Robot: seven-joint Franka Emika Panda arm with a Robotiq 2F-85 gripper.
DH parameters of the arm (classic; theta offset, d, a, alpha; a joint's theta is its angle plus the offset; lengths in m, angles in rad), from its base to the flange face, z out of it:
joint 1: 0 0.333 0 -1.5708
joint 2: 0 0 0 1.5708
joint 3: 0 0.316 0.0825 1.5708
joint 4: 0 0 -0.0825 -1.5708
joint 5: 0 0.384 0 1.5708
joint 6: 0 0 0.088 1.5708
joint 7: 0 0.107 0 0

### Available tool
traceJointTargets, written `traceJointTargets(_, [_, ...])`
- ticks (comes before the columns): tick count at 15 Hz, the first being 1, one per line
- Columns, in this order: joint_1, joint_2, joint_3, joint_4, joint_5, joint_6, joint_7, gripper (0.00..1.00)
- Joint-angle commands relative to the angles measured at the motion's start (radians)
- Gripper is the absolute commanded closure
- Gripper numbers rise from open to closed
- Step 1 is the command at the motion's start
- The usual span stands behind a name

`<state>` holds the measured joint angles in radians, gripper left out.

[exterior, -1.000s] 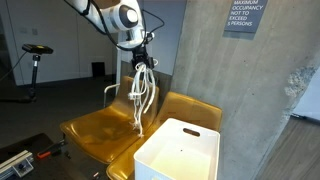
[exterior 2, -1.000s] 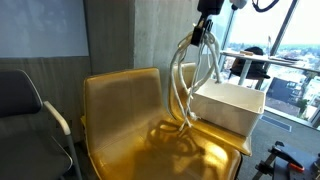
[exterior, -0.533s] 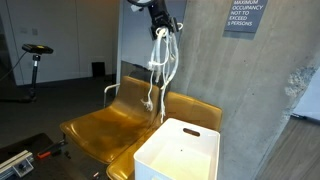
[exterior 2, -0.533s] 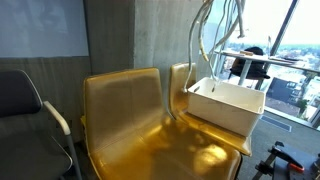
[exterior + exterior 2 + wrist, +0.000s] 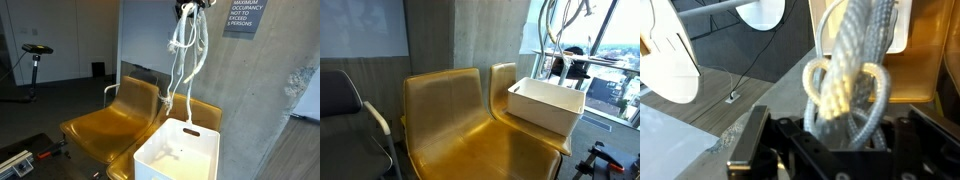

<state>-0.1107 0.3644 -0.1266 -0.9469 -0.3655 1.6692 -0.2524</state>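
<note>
My gripper lowers toward the open top of the white plastic bin [image 5: 180, 150] next and releases the rope there, because its long loops still hang above the bin.
My gripper [image 5: 190, 5] is at the very top of an exterior view, shut on a bundle of thick white rope [image 5: 184, 55]. The rope hangs in long loops, and its lower end dangles just above the far rim of a white plastic bin [image 5: 180, 150]. The bin stands on the right seat of two joined yellow chairs [image 5: 100, 125]. From another side, the rope's loops [image 5: 561, 25] hang above the bin [image 5: 548, 105]. In the wrist view the rope [image 5: 850, 65] fills the space between the black jaws of the gripper [image 5: 845, 125].
A concrete wall with a grey sign [image 5: 245, 15] rises behind the chairs. A black chair [image 5: 345, 110] stands beside the yellow ones [image 5: 450, 120]. A black camera on a tall pole stands far back. Windows [image 5: 605, 40] lie beyond the bin.
The gripper has risen and moved over toward the bin with the rope in it. The rope's end has left the yellow seat and now hangs above the bin.
</note>
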Motion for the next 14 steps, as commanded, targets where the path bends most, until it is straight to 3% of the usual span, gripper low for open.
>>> traceJointTargets(1, [-0.035,0.05,-0.001,0.003,0.03,0.016,-0.006,1.0])
traceJointTargets(7, [-0.059,0.004,0.01,-0.327,0.079,0.162,0.048,1.0])
traceJointTargets(14, [-0.049,-0.031,-0.021,-0.709,0.027,0.494,0.106,1.0])
